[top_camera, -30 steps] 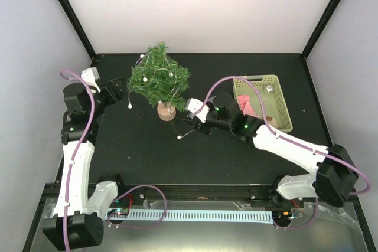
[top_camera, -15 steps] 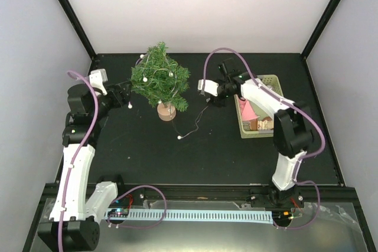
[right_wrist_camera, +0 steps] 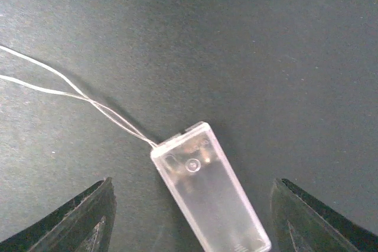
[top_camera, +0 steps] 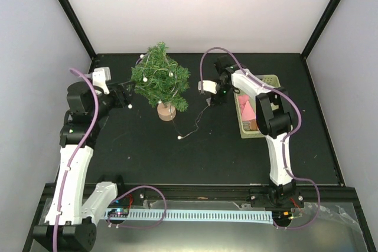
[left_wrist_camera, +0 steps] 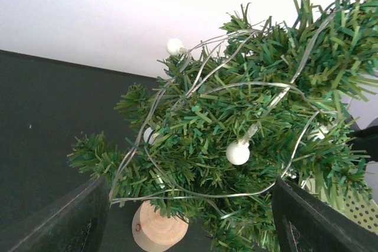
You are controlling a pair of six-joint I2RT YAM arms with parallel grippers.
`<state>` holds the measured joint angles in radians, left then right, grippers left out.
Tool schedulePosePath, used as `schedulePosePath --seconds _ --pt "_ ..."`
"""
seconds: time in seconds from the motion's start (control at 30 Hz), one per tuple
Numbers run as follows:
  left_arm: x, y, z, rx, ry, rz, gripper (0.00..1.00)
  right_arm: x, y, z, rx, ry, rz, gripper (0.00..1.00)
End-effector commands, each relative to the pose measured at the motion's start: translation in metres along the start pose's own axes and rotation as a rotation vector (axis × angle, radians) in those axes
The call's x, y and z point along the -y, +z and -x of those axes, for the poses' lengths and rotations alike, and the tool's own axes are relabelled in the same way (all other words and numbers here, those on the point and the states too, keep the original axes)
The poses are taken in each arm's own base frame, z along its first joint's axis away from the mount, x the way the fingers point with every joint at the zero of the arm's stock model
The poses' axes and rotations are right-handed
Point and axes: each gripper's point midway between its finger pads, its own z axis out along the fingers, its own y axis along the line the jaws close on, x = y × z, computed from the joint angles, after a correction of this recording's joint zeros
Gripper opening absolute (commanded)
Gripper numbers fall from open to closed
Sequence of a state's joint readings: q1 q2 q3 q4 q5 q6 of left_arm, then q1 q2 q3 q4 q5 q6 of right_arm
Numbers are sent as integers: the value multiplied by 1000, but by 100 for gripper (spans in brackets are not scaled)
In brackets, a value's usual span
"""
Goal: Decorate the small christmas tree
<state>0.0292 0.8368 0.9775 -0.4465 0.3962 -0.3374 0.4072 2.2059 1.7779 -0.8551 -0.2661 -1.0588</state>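
I need to move my right gripper down around the long sides of the clear battery box [top_camera: 209, 102] [right_wrist_camera: 209, 196] next and close it, because the box is below it, between its open fingers.
The small christmas tree [top_camera: 159, 81] stands on its round wood base [top_camera: 166, 111] at the back left of centre. A thin wire light string [left_wrist_camera: 195, 95] with white bulbs [left_wrist_camera: 238, 153] is looped through its branches. My left gripper [top_camera: 126, 93] is open just left of the tree. In the left wrist view [left_wrist_camera: 190, 205] the lower branches and the base [left_wrist_camera: 156, 228] lie between its fingers. My right gripper [top_camera: 214, 95] is open, pointing down over the string's clear battery box [right_wrist_camera: 209, 196]. The wire [right_wrist_camera: 77, 95] leads off to the left.
A loose end of the wire with a white bulb [top_camera: 179, 137] lies on the black table in front of the tree. A pale green lattice basket [top_camera: 270, 78] with pink items stands under my right arm. Walls close the back and sides.
My right gripper has swung back from just right of the tree base to beside the basket, over the battery box. My left gripper has moved right, closer to the tree.
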Motion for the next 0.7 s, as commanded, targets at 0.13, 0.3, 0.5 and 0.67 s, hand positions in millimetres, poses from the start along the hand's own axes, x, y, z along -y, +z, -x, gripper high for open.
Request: schedulePosePath --seconds 0.13,0.3,0.5,0.67 --pt "16 -13 13 15 43 -13 77 12 9 -11 -60 -24 23 72" --pt "21 -14 15 10 42 -29 77 2 21 -16 -63 -13 66 70" --pt "31 -18 22 10 37 -63 76 -7 31 -31 -120 -25 96 67" --pt "35 -18 22 6 33 -79 75 -7 33 -31 -130 -27 99 58"
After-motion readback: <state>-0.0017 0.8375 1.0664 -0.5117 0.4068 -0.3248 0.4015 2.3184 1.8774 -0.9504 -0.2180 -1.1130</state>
